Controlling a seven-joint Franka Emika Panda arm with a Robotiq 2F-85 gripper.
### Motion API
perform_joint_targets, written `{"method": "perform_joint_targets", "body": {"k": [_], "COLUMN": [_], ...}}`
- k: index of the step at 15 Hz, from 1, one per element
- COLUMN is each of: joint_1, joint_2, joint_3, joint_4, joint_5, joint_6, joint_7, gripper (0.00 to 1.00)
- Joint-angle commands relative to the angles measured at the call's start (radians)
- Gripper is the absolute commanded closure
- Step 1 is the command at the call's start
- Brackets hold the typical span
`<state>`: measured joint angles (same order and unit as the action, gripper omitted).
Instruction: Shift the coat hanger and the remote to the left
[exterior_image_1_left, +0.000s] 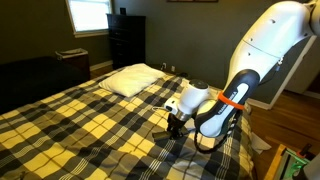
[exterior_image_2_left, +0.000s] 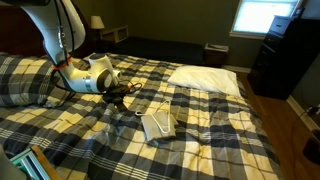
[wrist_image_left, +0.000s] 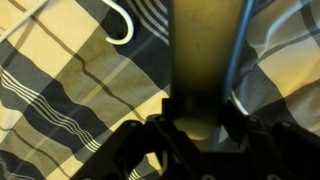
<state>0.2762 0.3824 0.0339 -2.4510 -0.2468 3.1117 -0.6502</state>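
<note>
The open blanket is on the side of my gripper opposite the hanger. My gripper should next slide low, away from the pillow, and release the remote there.
My gripper is low over the plaid bed, shut on a long dark remote that runs straight out from between the jaws. In both exterior views the gripper is above the blanket. The thin white coat hanger lies flat on a folded grey cloth just beside the gripper, towards the pillow. In the wrist view only its hook shows clearly, at the upper left of the remote. I can make only part of the hanger out behind the arm in the first exterior view, but it lies in plain sight in the second.
A white pillow lies on the bed. The plaid blanket covers the whole bed. A dark dresser and a window stand beyond it. The arm's base is at the bedside.
</note>
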Motion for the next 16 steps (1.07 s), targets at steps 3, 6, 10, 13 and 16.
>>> {"method": "perform_joint_targets", "body": {"k": [3, 6, 10, 13, 16], "joint_1": [0.100, 0.059, 0.065, -0.039, -0.209], "joint_2": [0.092, 0.195, 0.320, 0.319, 0.175], "joint_3": [-0.085, -0.024, -0.033, 0.061, 0.166], "joint_4": [0.021, 0.051, 0.122, 0.128, 0.042], "joint_5": [-0.080, -0.120, -0.178, -0.197, -0.184], "joint_6": [0.015, 0.058, 0.084, 0.006, -0.058], "joint_7": [0.131, 0.115, 0.098, 0.073, 0.049], "gripper": [0.73, 0.73, 0.73, 0.15, 0.00]}}
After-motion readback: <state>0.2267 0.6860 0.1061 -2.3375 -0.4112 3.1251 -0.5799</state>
